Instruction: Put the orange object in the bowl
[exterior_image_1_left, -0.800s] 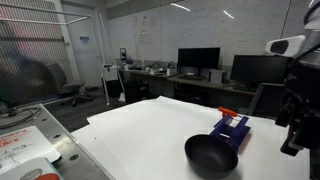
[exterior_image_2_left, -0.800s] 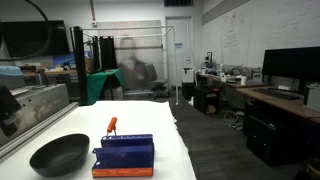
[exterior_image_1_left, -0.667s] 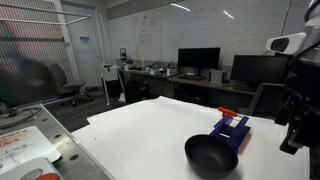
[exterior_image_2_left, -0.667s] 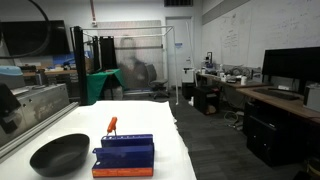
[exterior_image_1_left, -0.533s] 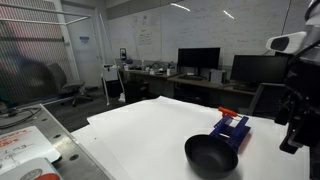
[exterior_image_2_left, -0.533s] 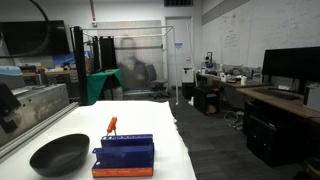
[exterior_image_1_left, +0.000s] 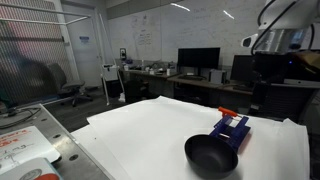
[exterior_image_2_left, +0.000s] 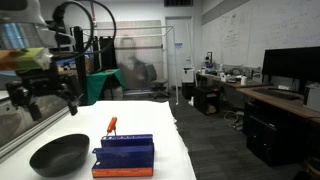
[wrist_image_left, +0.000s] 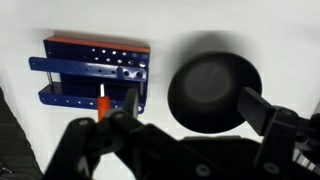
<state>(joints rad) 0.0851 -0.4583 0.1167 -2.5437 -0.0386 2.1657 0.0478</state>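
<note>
The gripper moves to the left in the wrist view and comes down around the orange object's top (exterior_image_2_left: 112, 124) next, since that top sticks up clear of the rack (exterior_image_2_left: 124, 153).
The black bowl (exterior_image_1_left: 211, 155) sits on the white table, also in an exterior view (exterior_image_2_left: 60, 153) and in the wrist view (wrist_image_left: 213, 88). Beside it stands a blue blocky rack (exterior_image_2_left: 124, 153). The slim orange object (exterior_image_2_left: 111, 125) sticks up at the rack's edge; it also shows in an exterior view (exterior_image_1_left: 226, 111) and in the wrist view (wrist_image_left: 101, 103). My gripper (exterior_image_2_left: 47, 95) hangs open and empty high above the bowl. In the wrist view its two fingers (wrist_image_left: 192, 104) spread wide, the left over the rack's right end and the right over the bowl's right edge.
The blue rack (wrist_image_left: 95, 70) has an orange base and several holes. The white table (exterior_image_1_left: 140, 130) ends near the rack. A metal bench with papers (exterior_image_1_left: 25, 145) stands beside it. Desks with monitors (exterior_image_1_left: 198, 60) stand behind.
The arm has swung from the frame's edge to high over the table, above the bowl. The bowl, rack and orange object have not moved.
</note>
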